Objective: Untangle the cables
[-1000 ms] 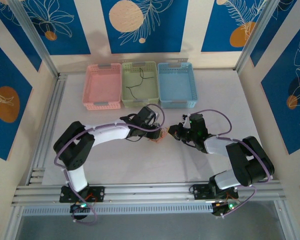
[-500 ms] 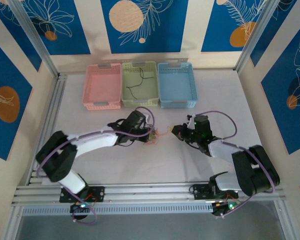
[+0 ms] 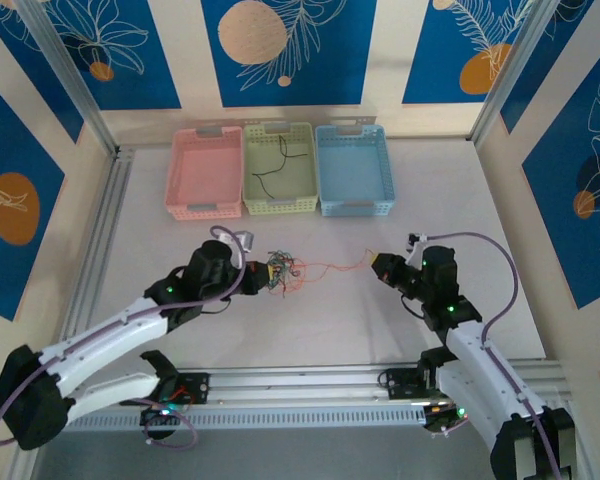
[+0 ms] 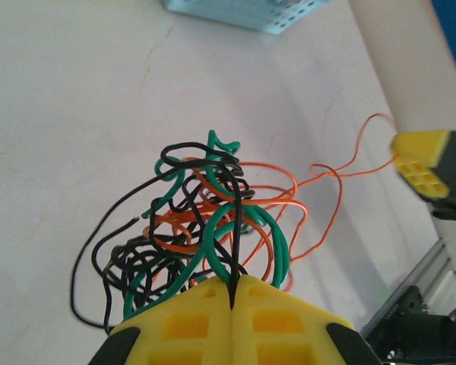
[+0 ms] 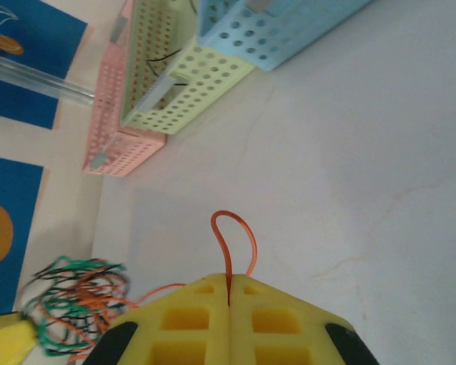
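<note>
I will next move my right gripper away from the knot (image 5: 72,300) over the clear tabletop and let go of the orange wire, since the wire still curves slackly out of the knot.
The cables (image 3: 280,270) form a small knot of black, green and orange wires at mid-table. My left gripper (image 3: 255,275) is shut on the knot; in the left wrist view its yellow jaws (image 4: 235,293) pinch a black strand, with the rest of the cables (image 4: 205,220) bunched in front. One orange wire (image 3: 330,267) stretches rightward from the knot to my right gripper (image 3: 380,265). In the right wrist view the right gripper (image 5: 229,296) is shut on that orange wire (image 5: 228,236), which loops above the jaws. The knot (image 5: 72,300) sits at lower left there.
Three baskets stand in a row at the back: pink (image 3: 178,190), green (image 3: 250,195) with a black wire (image 3: 276,165) inside, and blue (image 3: 325,190). An aluminium rail (image 3: 300,380) runs along the near edge. Patterned walls close in both sides.
The left gripper has closed on the knot and pulled left; the right gripper has drawn right. The two have moved apart, and an orange wire now stretches out between them.
</note>
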Robot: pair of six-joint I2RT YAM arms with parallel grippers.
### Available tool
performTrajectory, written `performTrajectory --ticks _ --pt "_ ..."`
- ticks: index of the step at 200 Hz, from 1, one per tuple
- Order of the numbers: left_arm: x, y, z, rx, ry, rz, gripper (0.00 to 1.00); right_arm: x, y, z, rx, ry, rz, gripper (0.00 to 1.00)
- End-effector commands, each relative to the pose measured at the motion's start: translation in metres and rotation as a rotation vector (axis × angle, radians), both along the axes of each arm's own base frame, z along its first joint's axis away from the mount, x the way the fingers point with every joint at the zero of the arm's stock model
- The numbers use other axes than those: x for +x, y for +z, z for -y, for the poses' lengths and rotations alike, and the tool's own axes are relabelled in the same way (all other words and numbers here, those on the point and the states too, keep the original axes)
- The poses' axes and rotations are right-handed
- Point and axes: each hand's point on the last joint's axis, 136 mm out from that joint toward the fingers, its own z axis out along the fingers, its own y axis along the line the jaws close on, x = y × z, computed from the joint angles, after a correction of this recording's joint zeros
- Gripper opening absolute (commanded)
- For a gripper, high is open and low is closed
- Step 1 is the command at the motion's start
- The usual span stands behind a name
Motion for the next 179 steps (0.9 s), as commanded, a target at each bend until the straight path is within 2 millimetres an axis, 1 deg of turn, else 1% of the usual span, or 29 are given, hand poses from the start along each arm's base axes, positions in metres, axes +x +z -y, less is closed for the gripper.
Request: performTrajectory --ticks 1,24,42,51,63,75,87,103,122,130,139,179 --pt "-0.002 0.011 -0.009 -0.050 0.038 -0.004 0.00 -0.008 -0.014 -0.002 -0.003 0.031 -0.044 0.00" --pt "-0.002 0.013 -0.014 -0.043 0.048 0.008 0.00 -0.014 0.000 -0.020 0.057 0.146 0.003 0.00" --pt "0.001 0.011 -0.023 -0.012 0.092 0.017 0.00 -0.020 0.000 -0.020 0.052 0.155 0.006 0.00" --pt "0.003 0.012 -0.029 -0.001 0.118 0.028 0.00 -0.022 -0.005 -0.015 0.025 0.132 -0.015 0.00" --pt "0.006 0.012 -0.041 0.032 0.173 0.040 0.00 -0.024 -0.014 -0.002 -0.007 0.072 -0.061 0.00" --pt "0.010 0.012 -0.061 0.089 0.259 0.059 0.00 -0.025 -0.015 0.007 0.010 0.032 -0.073 0.00" --pt "0.013 0.016 -0.081 0.144 0.332 0.096 0.00 -0.024 -0.018 0.019 0.012 -0.021 -0.087 0.00" --pt "0.015 0.026 -0.102 0.214 0.387 0.143 0.00 -0.023 -0.024 0.034 0.017 -0.092 -0.116 0.00" --pt "0.014 0.039 -0.126 0.308 0.434 0.182 0.00 -0.023 -0.033 0.046 0.053 -0.153 -0.160 0.00" --pt "0.012 0.044 -0.135 0.351 0.453 0.192 0.00 -0.024 -0.037 0.050 0.073 -0.172 -0.175 0.00" --pt "0.010 0.049 -0.144 0.394 0.471 0.205 0.00 -0.023 -0.036 0.052 0.090 -0.180 -0.170 0.00" --pt "0.004 0.068 -0.169 0.478 0.518 0.256 0.00 -0.024 -0.041 0.061 0.105 -0.231 -0.182 0.00"
